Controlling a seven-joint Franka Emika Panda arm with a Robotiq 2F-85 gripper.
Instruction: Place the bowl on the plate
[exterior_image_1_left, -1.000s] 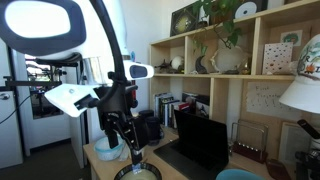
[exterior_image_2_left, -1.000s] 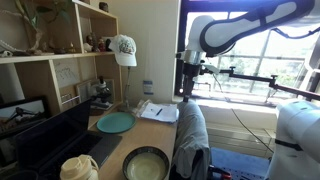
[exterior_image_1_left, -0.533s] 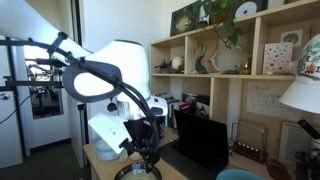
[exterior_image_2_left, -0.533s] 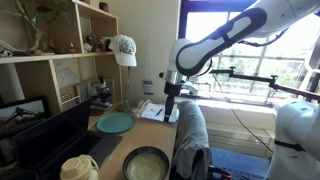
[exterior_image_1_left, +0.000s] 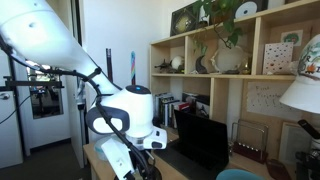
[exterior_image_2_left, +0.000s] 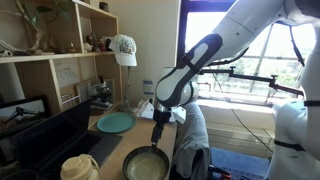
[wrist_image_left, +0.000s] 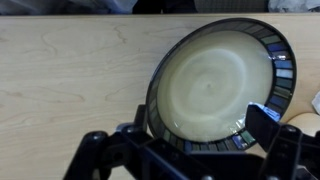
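Note:
My open gripper should come down next from above the bowl onto the bowl's rim away from the cream jar (wrist_image_left: 151, 110), because its fingers still hang over the bowl's rim.
The bowl (exterior_image_2_left: 147, 165) sits on the wooden table near the front edge. In the wrist view the bowl (wrist_image_left: 215, 75) shows a dark patterned rim and a pale inside. The teal-blue plate (exterior_image_2_left: 115, 122) lies further back on the table, apart from the bowl. My gripper (exterior_image_2_left: 157, 142) hangs just over the bowl's rim. In the wrist view my gripper (wrist_image_left: 200, 135) is open, with one finger on each side of the bowl's near rim. In an exterior view my arm (exterior_image_1_left: 125, 120) hides the bowl.
A cream jar (exterior_image_2_left: 78, 168) stands next to the bowl. Papers (exterior_image_2_left: 158, 112) lie behind the plate. A grey cloth-covered chair back (exterior_image_2_left: 190, 135) stands at the table's edge. A dark screen (exterior_image_2_left: 40, 135) and wooden shelves (exterior_image_2_left: 60, 60) line the wall side.
My arm has swung down from high above the table to just over the bowl. The bowl and plate have not moved.

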